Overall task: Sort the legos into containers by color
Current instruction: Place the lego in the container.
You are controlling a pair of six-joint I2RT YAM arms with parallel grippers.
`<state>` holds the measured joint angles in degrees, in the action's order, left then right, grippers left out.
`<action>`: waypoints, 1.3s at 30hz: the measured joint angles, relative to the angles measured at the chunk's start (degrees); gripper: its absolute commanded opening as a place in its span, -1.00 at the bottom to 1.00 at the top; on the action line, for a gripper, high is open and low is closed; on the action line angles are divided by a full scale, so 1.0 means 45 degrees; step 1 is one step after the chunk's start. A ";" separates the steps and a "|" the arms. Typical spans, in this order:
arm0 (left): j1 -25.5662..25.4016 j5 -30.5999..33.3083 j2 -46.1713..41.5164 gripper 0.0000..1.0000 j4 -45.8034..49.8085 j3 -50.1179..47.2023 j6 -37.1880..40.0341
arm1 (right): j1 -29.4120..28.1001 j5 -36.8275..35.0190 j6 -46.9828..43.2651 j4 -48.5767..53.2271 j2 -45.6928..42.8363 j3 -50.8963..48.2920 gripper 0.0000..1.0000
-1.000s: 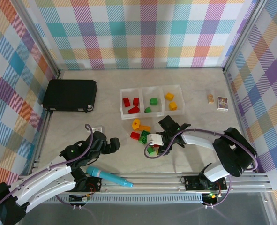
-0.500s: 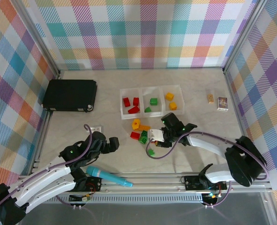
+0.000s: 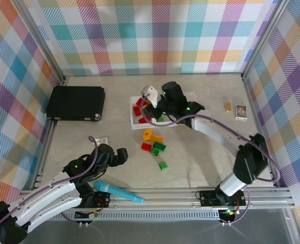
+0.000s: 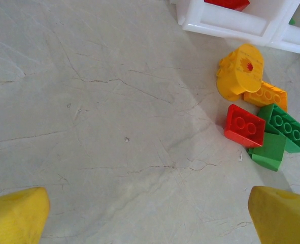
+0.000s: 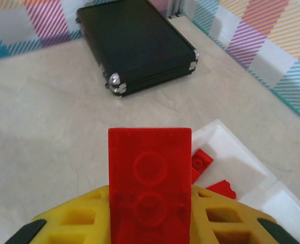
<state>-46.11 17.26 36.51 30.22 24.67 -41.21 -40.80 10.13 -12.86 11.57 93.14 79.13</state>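
The white bin (image 5: 226,147) with red legos is below my right gripper, so next I tip its fingers down over that bin and release the matching red lego inside.
My right gripper (image 5: 150,216) is shut on a red lego (image 5: 150,175), held flat between its yellow fingers. From above, this gripper (image 3: 145,103) hovers over the left bin of the containers (image 3: 139,126), where red legos (image 3: 143,120) lie; two of them (image 5: 201,161) show in the right wrist view inside the white bin (image 5: 226,147). Loose legos sit on the table in front of the bins: a yellow round one (image 3: 147,134), an orange one (image 3: 157,138), a red one (image 3: 146,147) and green ones (image 3: 158,148). My left gripper (image 3: 120,156) is open and empty, left of that pile (image 4: 245,124).
A black case (image 3: 76,102) lies at the back left, also ahead of the right gripper (image 5: 137,46). A teal marker (image 3: 118,192) lies near the front rail. Two small cards (image 3: 241,112) sit at the right. A lone green lego (image 3: 163,165) lies nearer the front.
The right gripper shut on a red lego at the loose pile, then lifted and carried it back and left to above the left bin. The left arm has stayed put.
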 measured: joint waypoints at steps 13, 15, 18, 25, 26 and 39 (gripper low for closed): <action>0.0000 0.0000 0.0189 0.99 -0.0053 -0.0063 -0.0024 | 0.0005 -0.1005 0.5474 0.1035 0.4711 0.3376 -0.54; 0.0000 0.0005 0.0189 0.99 -0.0039 -0.0083 -0.0024 | 0.0029 -0.1117 0.5999 0.1253 0.5110 0.3759 -0.54; 0.0000 0.0005 0.0136 0.99 0.0034 -0.0121 -0.0024 | 0.0136 -0.1248 0.6732 0.1433 0.5566 0.4114 -0.53; 0.0000 -0.0010 -0.0355 0.99 0.0257 -0.0141 0.0058 | 0.0427 -0.1345 0.7936 0.2191 0.6392 0.4818 -0.28; 0.0000 -0.0034 -0.0369 0.99 0.0262 -0.0155 0.0073 | 0.0491 -0.1341 0.8063 0.2307 0.6445 0.4877 -0.22; 0.0000 -0.0690 -0.0321 0.99 0.0257 -0.0194 0.0219 | 0.0835 -0.0850 0.8675 0.4090 0.6460 0.6173 0.26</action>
<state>-46.11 14.15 35.07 31.38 23.79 -40.23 -37.04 6.31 26.17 29.98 122.21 106.91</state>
